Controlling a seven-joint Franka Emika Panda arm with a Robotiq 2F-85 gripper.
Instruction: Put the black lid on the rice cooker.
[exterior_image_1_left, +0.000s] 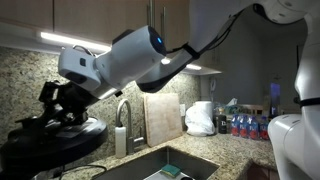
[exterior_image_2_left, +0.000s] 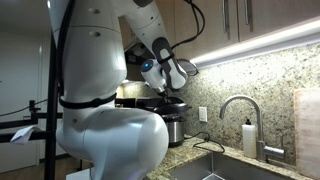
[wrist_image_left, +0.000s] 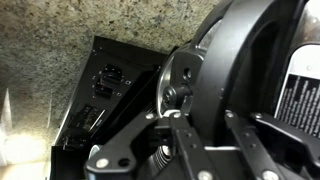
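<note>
The glossy black curved edge goes outward and down over the cooker's top (exterior_image_2_left: 176, 119) next, and my gripper then releases it. The black lid hangs above the rice cooker, so this move comes next.
The black lid (exterior_image_1_left: 45, 138) is round and glossy and hangs level under my gripper (exterior_image_1_left: 62, 108) at the left end of the counter. In an exterior view the lid (exterior_image_2_left: 160, 101) sits just above the rice cooker (exterior_image_2_left: 172, 128), a squat pot with a silvery side. My gripper (exterior_image_2_left: 170, 88) comes down on the lid from above. In the wrist view the lid (wrist_image_left: 250, 50) fills the right side and my gripper's fingers (wrist_image_left: 210, 120) are closed about its raised centre. Whether the lid touches the cooker cannot be told.
A steel sink (exterior_image_1_left: 170, 160) with a faucet (exterior_image_1_left: 125, 110) lies beside the cooker. A soap bottle (exterior_image_1_left: 120, 140), a cutting board (exterior_image_1_left: 163, 118), a white bag (exterior_image_1_left: 200, 118) and several bottles (exterior_image_1_left: 245, 125) stand along the granite backsplash. A black button panel (wrist_image_left: 110, 90) shows below.
</note>
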